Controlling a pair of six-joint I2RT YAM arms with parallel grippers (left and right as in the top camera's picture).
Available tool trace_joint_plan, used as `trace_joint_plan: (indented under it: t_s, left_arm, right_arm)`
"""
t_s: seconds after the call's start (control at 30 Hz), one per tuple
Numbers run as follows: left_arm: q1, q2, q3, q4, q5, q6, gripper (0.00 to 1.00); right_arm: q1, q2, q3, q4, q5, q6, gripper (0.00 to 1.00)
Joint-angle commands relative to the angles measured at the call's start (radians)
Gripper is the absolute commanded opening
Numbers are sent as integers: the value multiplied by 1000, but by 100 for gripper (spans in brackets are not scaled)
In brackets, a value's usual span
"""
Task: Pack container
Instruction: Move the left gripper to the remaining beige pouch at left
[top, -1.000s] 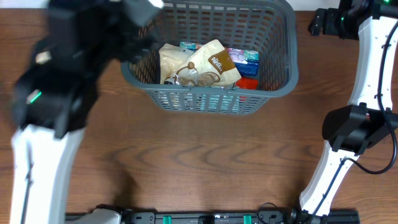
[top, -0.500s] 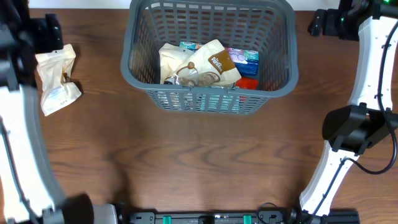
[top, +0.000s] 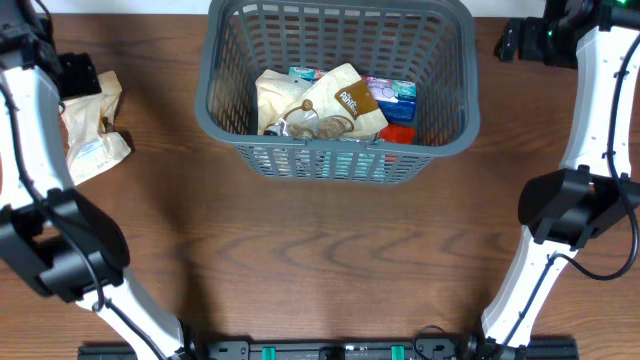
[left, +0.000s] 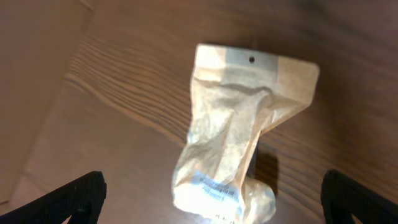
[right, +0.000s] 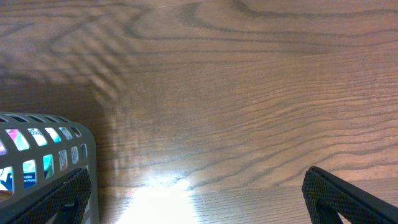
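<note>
Next, my left gripper lowers its open fingers astride the tan packet's narrow middle (top: 91, 120) (left: 219, 146) to close, as this lies below it, slimmer than their spread.
The container (top: 340, 150), a dark grey lattice basket, stands at the top middle of the table. It holds a tan snack packet (top: 322, 100), a blue packet (top: 392, 92) and a red one (top: 398, 133). A crumpled tan packet (top: 92, 130) lies flat on the table far left of the container. My left gripper (top: 78, 74) hovers over this packet's far end. In the left wrist view the tan packet (left: 239, 130) lies between the spread fingers (left: 74, 198), untouched; the left gripper (left: 214, 205) is open. My right gripper (top: 520, 38) stands open over bare wood, right of the container (right: 43, 134).
The wooden table (top: 330, 260) stretches in front of the container. The right arm's base (top: 575, 210) stands at the front edge, right of the middle, and the left arm's elbow (top: 60, 245) hangs over the left front. The table's left edge (left: 37, 124) runs close to the loose packet.
The left arm has swung from beside the container out to the far left, uncovering the loose tan packet, and now hovers over it. The right arm has not moved.
</note>
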Motion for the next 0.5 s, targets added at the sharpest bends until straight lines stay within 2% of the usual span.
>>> trace_joint_plan:
  t_s: [0.0, 0.2, 0.47]
  left_arm:
    - [8, 79, -5, 6, -12, -11, 99]
    - [14, 183, -5, 31, -7, 17, 99]
    - [50, 268, -5, 51, 84, 34, 99]
  right_arm:
    - [4, -2, -5, -4, -8, 13, 99]
    - [5, -2, -5, -13, -8, 13, 99]
    - [5, -2, -5, -17, -8, 13, 99]
